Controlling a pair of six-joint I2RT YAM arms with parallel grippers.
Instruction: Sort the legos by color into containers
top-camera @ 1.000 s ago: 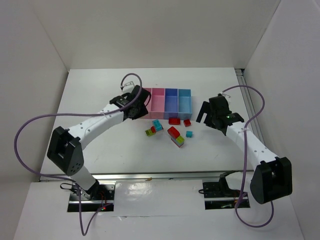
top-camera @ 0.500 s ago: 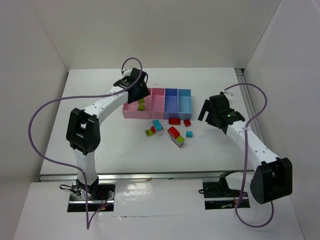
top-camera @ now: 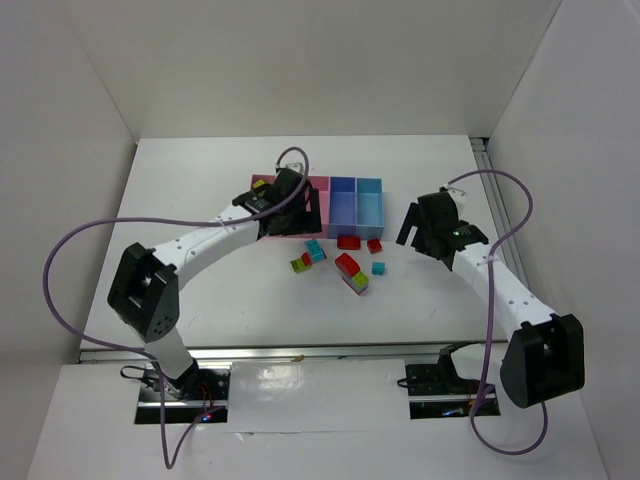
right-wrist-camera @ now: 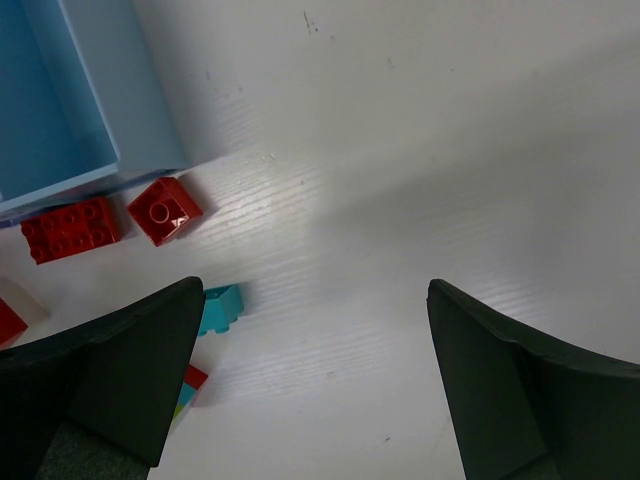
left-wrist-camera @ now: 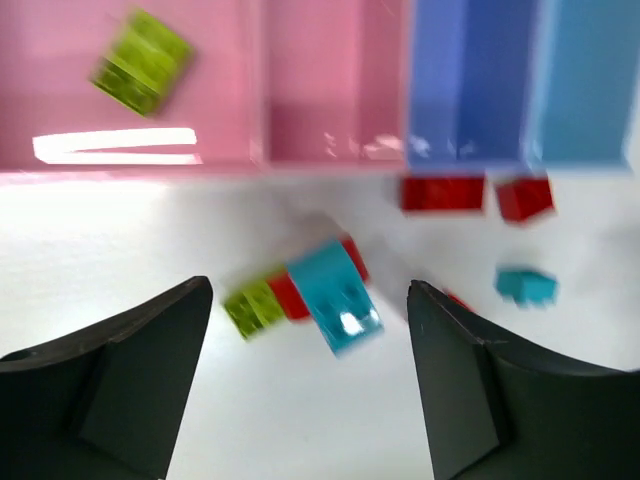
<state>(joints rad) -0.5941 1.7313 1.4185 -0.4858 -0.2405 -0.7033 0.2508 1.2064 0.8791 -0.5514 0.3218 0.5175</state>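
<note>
The cyan lego sits at an angle below the open fingers, so my left gripper comes down with a slight turn onto the cyan lego's near end (top-camera: 318,254) (left-wrist-camera: 348,318) next.
A lime lego (left-wrist-camera: 142,62) lies in the wide pink bin (left-wrist-camera: 60,120) of the containers (top-camera: 343,205). My left gripper (left-wrist-camera: 310,290) (top-camera: 293,210) hovers open and empty over the bins' near wall. Below it a cyan lego (left-wrist-camera: 335,297) leans on a red one and a lime lego (left-wrist-camera: 253,307). Two red legos (left-wrist-camera: 442,192) (right-wrist-camera: 165,210) sit against the blue bins. A small cyan lego (right-wrist-camera: 220,307) lies next to my right gripper (right-wrist-camera: 315,290) (top-camera: 418,228), which stands open and empty over bare table. A red and lime stack (top-camera: 351,272) lies nearer.
The narrow pink bin (top-camera: 316,205), periwinkle bin (top-camera: 343,200) and light blue bin (top-camera: 370,200) show nothing inside. White walls close in the table on three sides. Purple cables loop off both arms.
My left gripper has gone from shut to open and let the lime lego drop into the wide pink bin, then drawn back toward the bins' near wall. The right arm has stayed still.
</note>
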